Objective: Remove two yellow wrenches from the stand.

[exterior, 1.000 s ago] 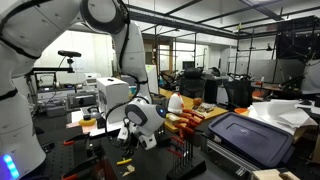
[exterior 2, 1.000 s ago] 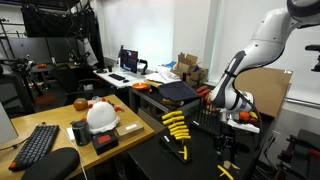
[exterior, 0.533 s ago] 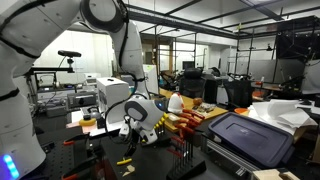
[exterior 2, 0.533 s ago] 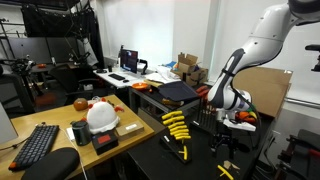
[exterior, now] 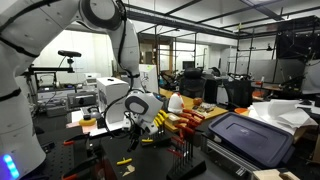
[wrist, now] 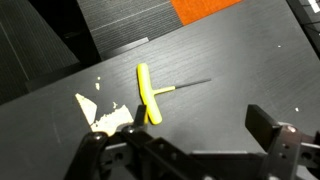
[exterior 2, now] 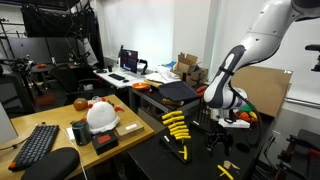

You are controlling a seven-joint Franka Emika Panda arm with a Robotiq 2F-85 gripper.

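I should next move my gripper outward and down onto the yellow wrench handle (exterior 2: 184, 153) in the small dark stand, as another wrench already lies loose on the tabletop.
Several yellow wrenches (exterior 2: 176, 124) stand in a fanned row in the small dark stand (exterior 2: 180, 133) on the black table. One yellow wrench (wrist: 147, 92) with a T-handle and thin metal shaft (exterior 2: 227, 170) lies flat on the table just past my left finger (wrist: 128, 120). In both exterior views it lies below the gripper (exterior: 124, 160). Another yellow wrench (exterior 2: 183, 152) lies loose in front of the stand. My gripper (wrist: 198, 125) hangs open above the table with nothing between its fingers.
A scrap of white paper (wrist: 99, 112) lies beside the loose wrench. Red-handled tools (exterior: 186, 122) and a large dark-blue case (exterior: 250, 140) sit beyond the gripper. A white domed object (exterior 2: 102, 116) and a keyboard (exterior 2: 37, 146) are on the near desk.
The jaws opened wide and the gripper lifted up and away from the table. The yellow wrench stays lying on the surface beneath it.
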